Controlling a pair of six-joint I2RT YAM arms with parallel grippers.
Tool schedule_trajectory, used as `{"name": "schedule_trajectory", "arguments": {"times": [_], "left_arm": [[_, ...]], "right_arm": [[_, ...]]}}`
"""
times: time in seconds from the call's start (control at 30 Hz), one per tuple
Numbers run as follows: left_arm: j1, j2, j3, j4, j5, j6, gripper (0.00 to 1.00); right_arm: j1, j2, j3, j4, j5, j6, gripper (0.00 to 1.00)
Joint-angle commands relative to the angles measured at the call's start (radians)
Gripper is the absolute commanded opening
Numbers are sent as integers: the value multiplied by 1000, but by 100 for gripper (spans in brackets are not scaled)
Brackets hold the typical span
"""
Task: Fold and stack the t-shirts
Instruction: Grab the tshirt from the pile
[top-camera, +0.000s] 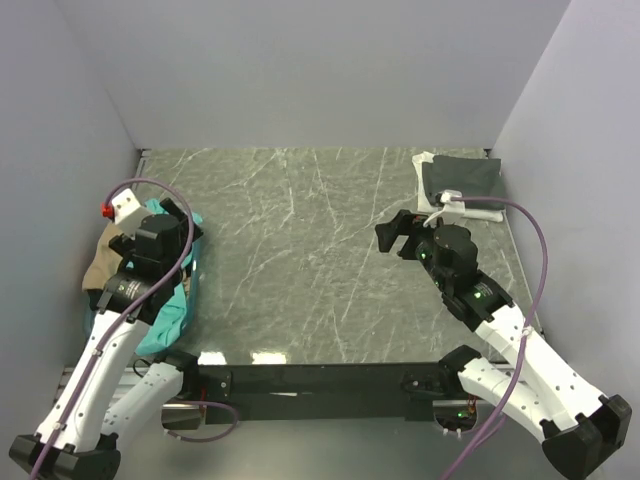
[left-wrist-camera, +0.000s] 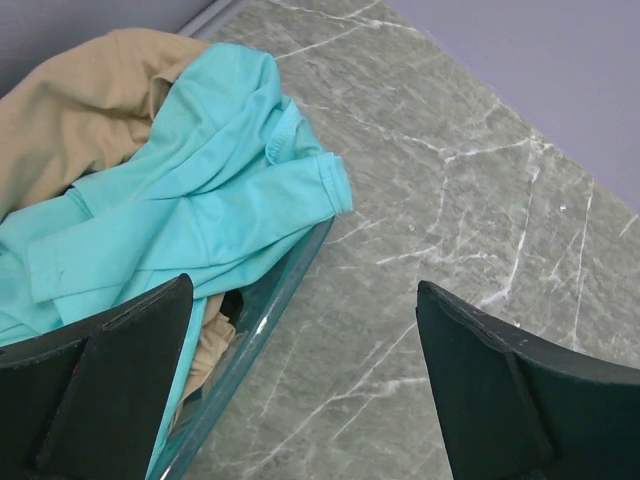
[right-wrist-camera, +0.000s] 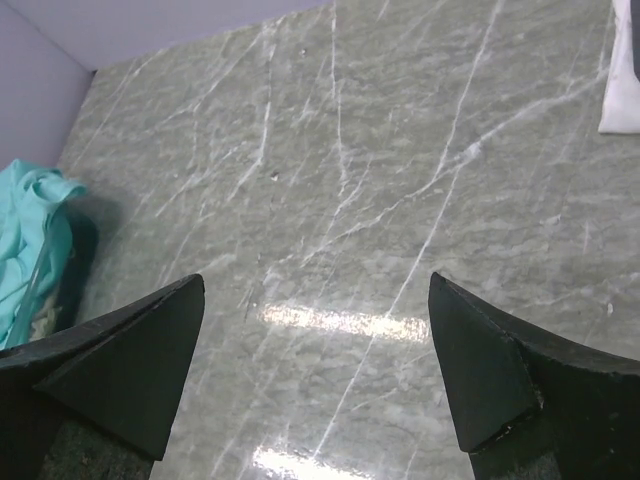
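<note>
My left gripper descends below and left in the top view next, onto the uppermost fold of the teal-green t-shirt by the tan t-shirt.
A teal-green t-shirt lies crumpled on top of a tan t-shirt in a teal plastic basket at the table's left edge. Both show in the top view, teal and tan. My left gripper hangs open and empty over the basket's right rim. A dark grey t-shirt lies folded on a white t-shirt at the far right corner. My right gripper is open and empty above bare table.
The marble table top stretches between the basket and the folded pile. Grey walls close in the left, far and right sides. The white cloth's edge shows at the right wrist view's upper right.
</note>
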Motion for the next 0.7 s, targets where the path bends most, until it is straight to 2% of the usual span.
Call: {"name": "schedule_trajectory", "arguments": {"times": [0.0, 0.17, 0.3, 0.47, 0.57, 0.6, 0.67], "left_arm": [[-2, -25, 41, -33, -65, -28, 99], [-2, -52, 37, -62, -102, -48, 99], [-2, -66, 8, -27, -88, 24, 99], [38, 15, 21, -116, -183, 0, 99], [171, 64, 25, -107, -84, 48, 99], [246, 73, 20, -105, -62, 49, 99], [315, 101, 14, -97, 2, 55, 99]], "right_arm": [[-7, -6, 33, -21, 50, 34, 99], [-4, -1, 39, -50, 79, 64, 99], [-4, -10, 35, -46, 90, 54, 99], [-4, -4, 35, -55, 96, 51, 99], [-4, 0, 16, -44, 79, 57, 99], [-5, 2, 12, -36, 70, 64, 99], [-4, 7, -1, -30, 59, 72, 99]]}}
